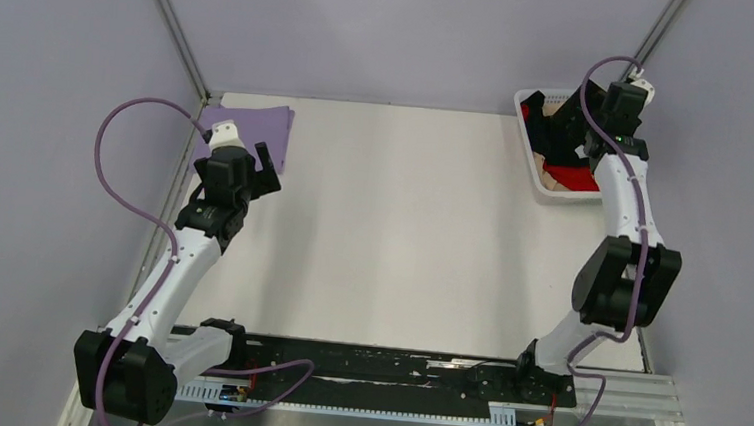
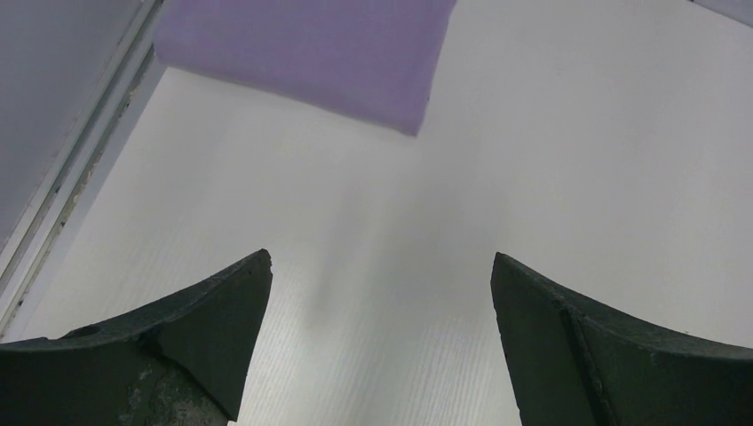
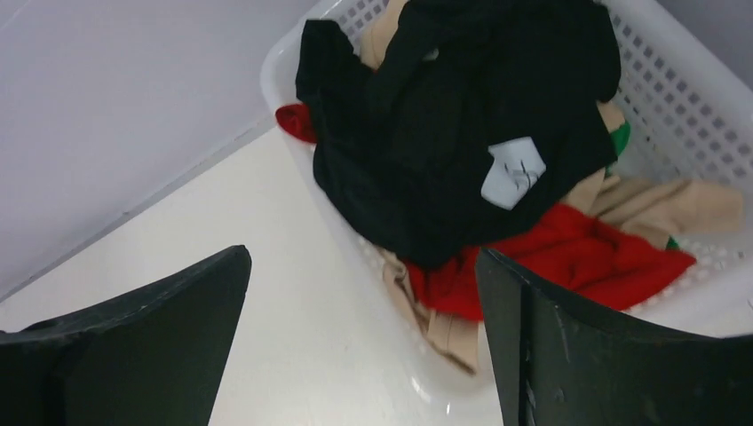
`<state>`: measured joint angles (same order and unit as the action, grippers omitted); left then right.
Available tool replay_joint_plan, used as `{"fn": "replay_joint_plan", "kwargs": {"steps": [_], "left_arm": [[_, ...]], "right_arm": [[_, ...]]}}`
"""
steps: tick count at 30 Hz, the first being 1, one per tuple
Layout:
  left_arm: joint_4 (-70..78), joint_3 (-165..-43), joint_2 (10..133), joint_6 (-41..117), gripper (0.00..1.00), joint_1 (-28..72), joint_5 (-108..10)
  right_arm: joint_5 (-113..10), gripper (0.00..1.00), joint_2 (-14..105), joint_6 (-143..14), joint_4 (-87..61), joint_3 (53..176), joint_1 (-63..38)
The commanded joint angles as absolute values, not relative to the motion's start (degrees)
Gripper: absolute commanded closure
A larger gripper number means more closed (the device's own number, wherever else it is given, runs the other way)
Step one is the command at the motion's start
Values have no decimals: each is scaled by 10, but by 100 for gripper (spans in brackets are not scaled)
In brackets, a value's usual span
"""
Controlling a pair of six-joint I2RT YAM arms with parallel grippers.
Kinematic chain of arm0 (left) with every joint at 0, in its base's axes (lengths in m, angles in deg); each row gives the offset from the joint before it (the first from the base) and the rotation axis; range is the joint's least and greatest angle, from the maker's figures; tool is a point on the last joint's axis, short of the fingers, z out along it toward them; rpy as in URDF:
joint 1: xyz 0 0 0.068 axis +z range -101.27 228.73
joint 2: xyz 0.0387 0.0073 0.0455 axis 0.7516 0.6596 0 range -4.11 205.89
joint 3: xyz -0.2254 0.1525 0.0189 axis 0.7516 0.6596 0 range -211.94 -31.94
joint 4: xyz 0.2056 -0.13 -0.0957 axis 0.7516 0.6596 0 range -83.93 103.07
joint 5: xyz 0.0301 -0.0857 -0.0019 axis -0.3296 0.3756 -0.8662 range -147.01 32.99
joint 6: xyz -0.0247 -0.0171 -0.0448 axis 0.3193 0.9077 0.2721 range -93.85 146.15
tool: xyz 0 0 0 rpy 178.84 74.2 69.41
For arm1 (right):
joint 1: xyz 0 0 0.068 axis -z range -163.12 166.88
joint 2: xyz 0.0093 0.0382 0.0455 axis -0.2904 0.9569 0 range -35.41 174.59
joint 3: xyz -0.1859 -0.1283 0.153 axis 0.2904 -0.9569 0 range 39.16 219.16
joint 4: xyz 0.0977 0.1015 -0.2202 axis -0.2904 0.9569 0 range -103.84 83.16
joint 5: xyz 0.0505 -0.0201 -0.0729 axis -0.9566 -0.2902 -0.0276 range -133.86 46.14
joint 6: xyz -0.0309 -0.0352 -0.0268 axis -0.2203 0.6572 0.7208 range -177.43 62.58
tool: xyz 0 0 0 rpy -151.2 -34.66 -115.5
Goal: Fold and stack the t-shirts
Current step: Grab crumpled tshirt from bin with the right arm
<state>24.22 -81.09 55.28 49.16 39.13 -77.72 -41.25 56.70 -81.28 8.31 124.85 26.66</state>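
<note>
The crumpled middle of the black t-shirt (image 3: 462, 133) lies on top in the basket, so my right gripper should move down and outward onto it next.
A folded lavender t-shirt (image 1: 255, 124) lies flat at the table's far left corner; it also shows in the left wrist view (image 2: 311, 49). My left gripper (image 1: 261, 165) is open and empty just in front of it, above bare table. The white lattice basket (image 1: 530, 118) at the far right holds a black t-shirt (image 3: 462, 133) on top of red (image 3: 577, 257), beige (image 3: 666, 204) and green (image 3: 620, 135) ones. My right gripper (image 1: 584, 137) is open and empty, hovering high over the basket (image 3: 302, 53), with the black shirt below its fingertips (image 3: 511, 284).
Grey walls close the table at the back and both sides, with metal frame posts (image 1: 175, 29) in the far corners. A metal rail (image 2: 71, 177) runs along the left table edge. The arm bases and a black cable rail (image 1: 372, 368) sit at the near edge.
</note>
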Motion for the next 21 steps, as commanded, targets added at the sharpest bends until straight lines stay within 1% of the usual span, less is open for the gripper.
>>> {"fn": "replay_joint_plan", "kwargs": {"steps": [1, 4, 10, 11, 13, 14, 15, 18, 19, 21], "left_arm": [[204, -813, 550, 491, 0, 392, -787], [194, -809, 552, 493, 0, 392, -783], [192, -812, 556, 493, 0, 392, -791], [192, -812, 557, 493, 0, 392, -792], [192, -813, 558, 493, 0, 392, -793], [192, -814, 558, 493, 0, 392, -793], [193, -815, 558, 493, 0, 392, -793], [192, -812, 554, 499, 0, 392, -793], [192, -812, 553, 500, 0, 392, -791], [194, -812, 548, 503, 0, 392, -789]], "right_arm": [[-429, 5, 695, -770, 54, 1376, 290], [-429, 8, 790, -775, 69, 1459, 299], [-409, 16, 909, -771, 84, 1568, 301], [-404, 19, 922, -770, 85, 1575, 302], [-392, 28, 940, -769, 87, 1588, 301], [-389, 42, 946, -769, 88, 1591, 302], [-385, 52, 948, -768, 88, 1595, 302], [-377, 97, 943, -763, 88, 1604, 301], [-371, 100, 937, -761, 88, 1609, 302], [-365, 100, 914, -753, 88, 1620, 302]]}}
